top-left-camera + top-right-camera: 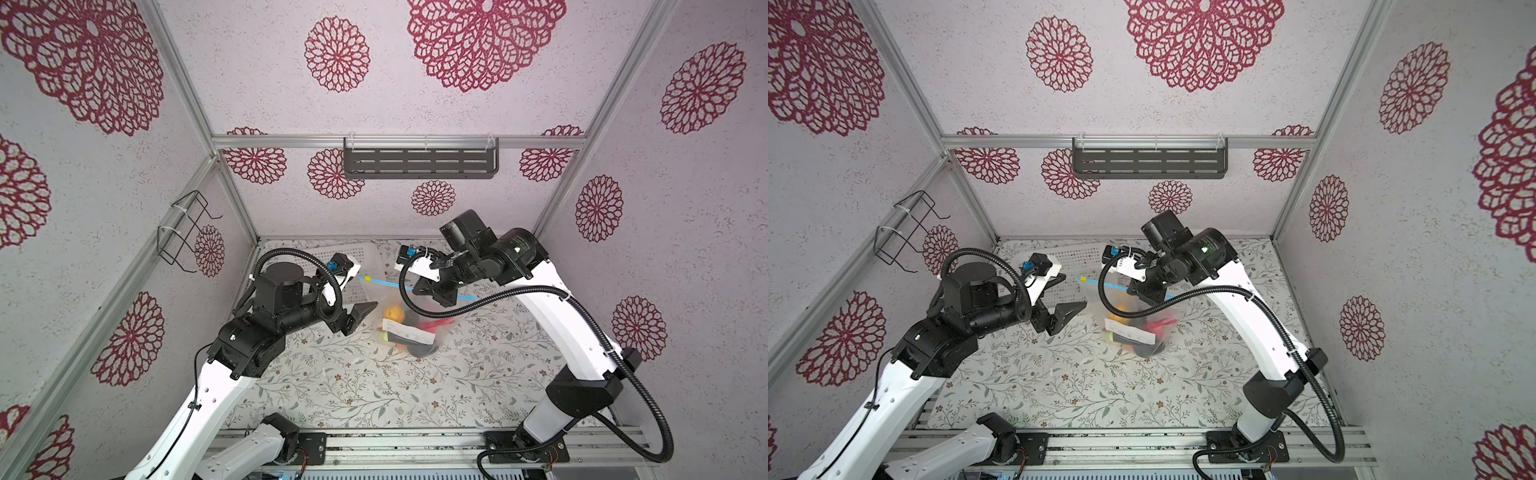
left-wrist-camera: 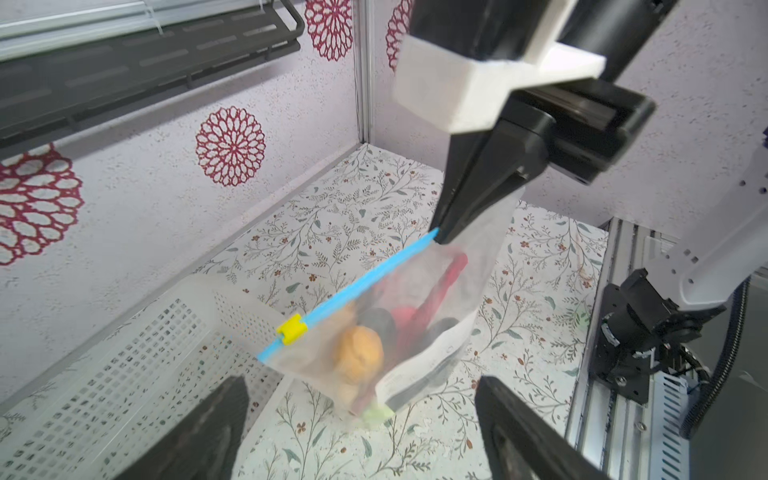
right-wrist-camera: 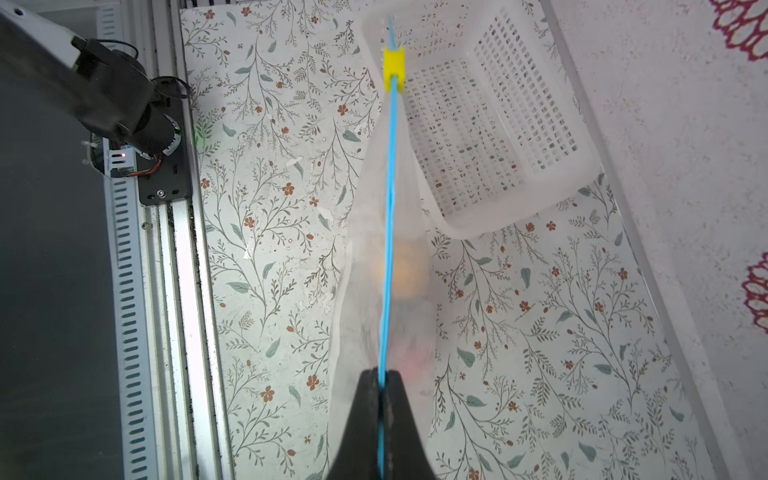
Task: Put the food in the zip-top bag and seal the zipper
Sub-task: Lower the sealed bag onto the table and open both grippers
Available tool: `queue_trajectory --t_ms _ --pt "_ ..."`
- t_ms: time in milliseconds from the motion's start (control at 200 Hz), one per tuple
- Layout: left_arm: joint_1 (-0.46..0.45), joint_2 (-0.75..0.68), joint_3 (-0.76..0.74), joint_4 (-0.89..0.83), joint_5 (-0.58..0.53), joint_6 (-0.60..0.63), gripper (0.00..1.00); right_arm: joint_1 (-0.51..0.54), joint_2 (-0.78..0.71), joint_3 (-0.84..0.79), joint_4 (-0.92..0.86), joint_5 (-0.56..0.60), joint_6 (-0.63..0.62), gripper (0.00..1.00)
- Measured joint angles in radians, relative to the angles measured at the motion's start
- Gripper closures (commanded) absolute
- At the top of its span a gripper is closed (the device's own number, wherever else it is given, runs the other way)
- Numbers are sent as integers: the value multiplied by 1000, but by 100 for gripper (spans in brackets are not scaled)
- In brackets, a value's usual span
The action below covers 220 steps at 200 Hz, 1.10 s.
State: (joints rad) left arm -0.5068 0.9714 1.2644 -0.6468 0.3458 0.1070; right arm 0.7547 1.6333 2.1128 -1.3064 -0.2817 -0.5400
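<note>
My right gripper needs to move down to the bare floral mat [image 1: 500, 325], away from the basket, and release the zipper, since the zipper runs closed to the slider.
The clear zip-top bag [image 1: 409, 320] hangs over the floral mat, seen in both top views [image 1: 1133, 328]. My right gripper [image 3: 380, 376] is shut on the bag's light blue zipper [image 3: 390, 208] near the middle. The strip runs as one thin line to the yellow slider [image 3: 393, 68] at the far end. Inside the bag lies the food: a yellow-orange potato shape [image 2: 359, 357], a red chilli [image 2: 440, 291], a black lump [image 2: 376, 322] and a green-tipped piece [image 2: 378, 413]. My left gripper [image 2: 359, 386] stands open just left of the bag [image 1: 360, 319], touching nothing.
A white perforated basket [image 1: 332, 251] lies at the back left, close behind the slider end of the bag [image 3: 519, 199]. A dark shelf [image 1: 419, 162] hangs on the back wall and a wire rack [image 1: 187, 232] on the left wall. Metal rails [image 1: 415, 444] run along the front edge.
</note>
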Motion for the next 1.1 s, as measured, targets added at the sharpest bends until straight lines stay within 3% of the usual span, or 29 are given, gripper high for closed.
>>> queue_trajectory --t_ms 210,380,766,1101 --pt "0 3 -5 88 -4 -20 5 51 -66 -45 4 111 153 100" --pt "0 40 -5 133 14 -36 5 20 -167 -224 71 183 223 100" --pt "1 102 -32 161 14 -89 3 -471 -152 -551 317 148 273 100" --pt "1 19 -329 263 -111 -281 1 -822 38 -790 655 41 309 100"
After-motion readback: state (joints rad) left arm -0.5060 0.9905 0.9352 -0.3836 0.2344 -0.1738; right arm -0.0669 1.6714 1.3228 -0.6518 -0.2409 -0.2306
